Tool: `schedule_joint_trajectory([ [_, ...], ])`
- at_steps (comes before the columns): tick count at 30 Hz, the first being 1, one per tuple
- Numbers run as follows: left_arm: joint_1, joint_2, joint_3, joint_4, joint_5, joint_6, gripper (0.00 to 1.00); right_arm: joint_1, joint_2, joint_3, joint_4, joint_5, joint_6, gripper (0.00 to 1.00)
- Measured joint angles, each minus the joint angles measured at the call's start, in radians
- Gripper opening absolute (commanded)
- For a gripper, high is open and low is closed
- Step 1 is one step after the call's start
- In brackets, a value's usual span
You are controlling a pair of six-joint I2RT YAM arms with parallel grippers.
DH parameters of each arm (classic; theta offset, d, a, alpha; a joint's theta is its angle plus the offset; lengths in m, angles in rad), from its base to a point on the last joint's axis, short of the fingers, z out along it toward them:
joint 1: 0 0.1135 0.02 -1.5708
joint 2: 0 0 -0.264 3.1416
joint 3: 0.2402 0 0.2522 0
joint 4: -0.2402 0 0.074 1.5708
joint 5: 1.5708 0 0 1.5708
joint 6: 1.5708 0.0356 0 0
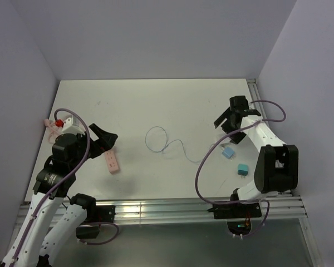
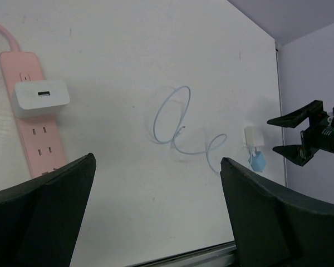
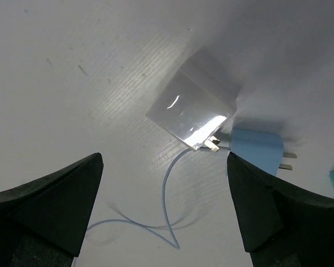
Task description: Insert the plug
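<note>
The white charger block [image 1: 222,138] [image 3: 189,114] lies crooked below my open fingers. My right gripper should move down around it with a turn next and close on its sides.
A thin whitish-grey wire [image 1: 156,139] lies in a loop on the white table [image 1: 156,105] between the two arms. Its tiny pale plug [image 2: 182,129] rests inside the loop, free of both grippers. The wire's other end runs to the light-blue adapter, beside a white charger block [image 3: 189,114] lying flat under my right gripper [image 3: 164,158], which is open with only table and wire between its fingers. My left gripper [image 2: 157,160] is open and empty beside the pink socket strip [image 2: 33,133], which has a white USB charger [image 2: 42,94] plugged into it.
A light-blue adapter [image 3: 256,147] lies against the white block, and a teal one [image 1: 243,169] sits nearer the right arm's base. A metal rail [image 1: 172,210] runs along the table's near edge. Purple walls close in the sides and back.
</note>
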Motion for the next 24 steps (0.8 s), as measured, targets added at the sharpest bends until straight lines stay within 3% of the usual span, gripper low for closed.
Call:
schedule_joint_trajectory([
  [8, -0.07, -0.008, 0.0, -0.006, -0.055, 0.0, 0.99, 0.0, 0.112, 0.018, -0.035, 0.063, 0.147, 0.95],
  [17, -0.106, 0.008, 0.0, -0.006, -0.089, 0.008, 1.0, 0.0, 0.226, 0.036, -0.021, 0.08, 0.205, 0.9],
  [24, -0.108, 0.049, 0.0, -0.008, -0.092, 0.007, 1.0, 0.0, 0.3, 0.075, -0.013, 0.088, 0.204, 0.78],
])
